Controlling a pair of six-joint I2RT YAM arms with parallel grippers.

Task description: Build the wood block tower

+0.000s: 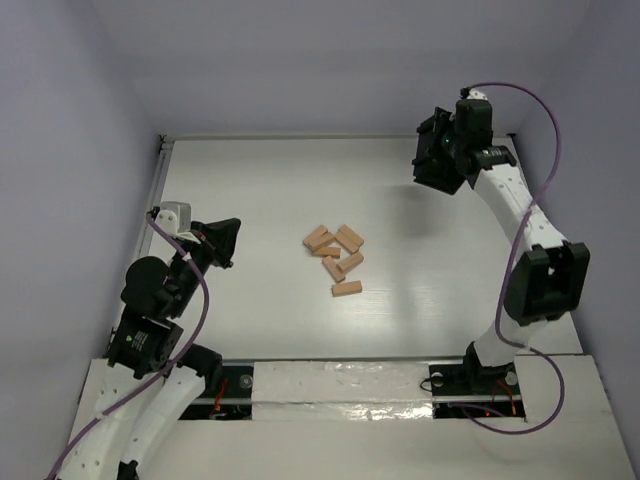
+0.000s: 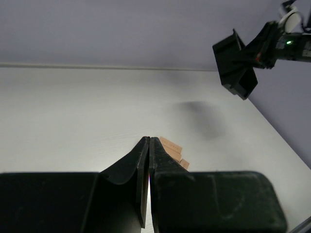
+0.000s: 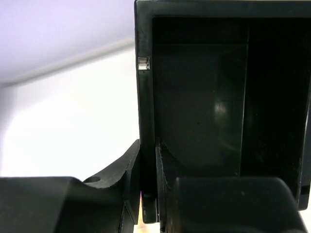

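Observation:
The black box (image 1: 435,162) is hanging above the table, clear of the wood blocks. My right gripper should move down next toward the bare tabletop below and release the box.
Several light-tan wood blocks (image 1: 336,255) lie in a loose pile on the white table, not stacked into a tower. In the left wrist view a few of them (image 2: 174,149) peek out just beyond my fingertips. My left gripper (image 1: 228,243) hovers left of the pile, its jaws shut together (image 2: 149,140) with nothing between them. My right gripper (image 1: 455,148) is raised at the back right, shut on one wall of a small black plastic box (image 1: 435,162). The right wrist view shows that wall pinched between the jaws (image 3: 148,145) and the box's dark hollow inside (image 3: 204,97).
The held black box (image 2: 235,68) hangs above the table's far right and casts a soft shadow (image 2: 199,109) on the surface. Purple-grey walls enclose the table on three sides. The arm bases sit along the near edge, at either end of a foil-covered strip (image 1: 340,385).

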